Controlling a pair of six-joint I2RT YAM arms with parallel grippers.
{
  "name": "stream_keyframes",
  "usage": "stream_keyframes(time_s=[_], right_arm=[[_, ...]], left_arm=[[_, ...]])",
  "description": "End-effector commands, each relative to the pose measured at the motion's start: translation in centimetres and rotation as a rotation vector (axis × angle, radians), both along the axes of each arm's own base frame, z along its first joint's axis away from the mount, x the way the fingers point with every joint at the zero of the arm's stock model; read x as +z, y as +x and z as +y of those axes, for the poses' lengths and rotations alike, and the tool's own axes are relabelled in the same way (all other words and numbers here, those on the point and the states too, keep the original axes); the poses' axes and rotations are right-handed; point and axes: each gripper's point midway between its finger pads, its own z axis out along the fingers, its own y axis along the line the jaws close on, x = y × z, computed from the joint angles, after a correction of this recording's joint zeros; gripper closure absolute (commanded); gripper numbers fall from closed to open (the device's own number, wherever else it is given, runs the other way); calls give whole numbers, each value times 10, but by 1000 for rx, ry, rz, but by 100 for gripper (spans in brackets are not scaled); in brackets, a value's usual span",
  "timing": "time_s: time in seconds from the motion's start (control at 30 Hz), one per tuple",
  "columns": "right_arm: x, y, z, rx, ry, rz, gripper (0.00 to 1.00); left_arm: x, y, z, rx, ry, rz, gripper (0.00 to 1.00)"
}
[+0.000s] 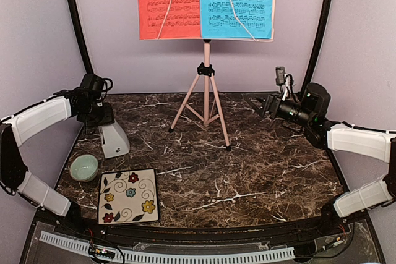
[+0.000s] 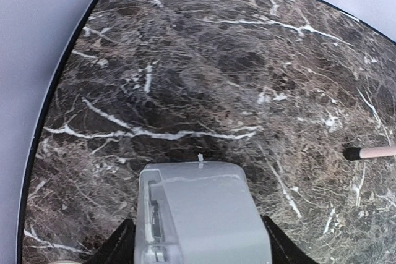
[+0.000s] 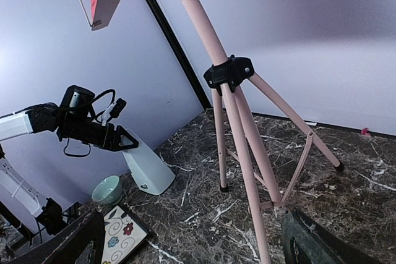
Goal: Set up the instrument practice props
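The tabletop before the stand's legs, to the right in the top view, is clear. My left gripper needs to carry the metronome (image 1: pixel 116 141) across to there and let it go.
The pale pink music stand (image 1: pixel 206 91) stands at the back centre on its tripod, with the red sheet (image 1: pixel 167 4) and the blue sheet (image 1: pixel 238 1) side by side on its desk. The white pyramid metronome (image 1: pixel 116 141) is held just above the table at the left. My left gripper (image 1: pixel 99 117) is shut on its upper part; in the left wrist view (image 2: pixel 201 239) the metronome (image 2: pixel 201 211) fills the gap between both fingers. My right gripper (image 1: pixel 258 104) is open and empty, right of the stand's legs (image 3: pixel 238 128), pointing left.
A small pale green bowl (image 1: pixel 83 167) sits near the left edge, just in front of the metronome. A square floral tile (image 1: pixel 129 196) lies at the front left. One stand foot (image 2: pixel 352 153) rests to the right of the metronome. Purple walls close in the back and sides.
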Motion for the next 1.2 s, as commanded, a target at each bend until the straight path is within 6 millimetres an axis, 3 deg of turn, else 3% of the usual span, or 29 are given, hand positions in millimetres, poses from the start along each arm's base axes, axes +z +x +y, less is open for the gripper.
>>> stream_keyframes(time_s=[0.0, 0.2, 0.47, 0.67, 0.83, 0.9, 1.13, 1.17], right_arm=[[21, 0, -3, -14, 16, -61, 0], [14, -2, -4, -13, 6, -47, 0], [7, -9, -7, -15, 5, -30, 0], [-7, -16, -8, 0, 1, 1, 1], [-21, -19, -9, -6, -18, 39, 3], [-26, -21, -7, 4, -25, 49, 4], [-40, -24, -4, 12, -47, 75, 5], [-42, -24, -4, 10, -51, 77, 5]], left_arm=[[41, 22, -50, -106, -52, -122, 64], [56, 26, -132, -275, -57, -143, 64], [60, 2, -238, -468, -93, -150, 65], [46, -15, -295, -534, -118, -132, 62], [38, -23, -322, -549, -114, -121, 62], [36, -25, -327, -551, -95, -113, 57], [51, -33, -328, -598, -117, -118, 19], [56, -34, -326, -604, -114, -128, 7]])
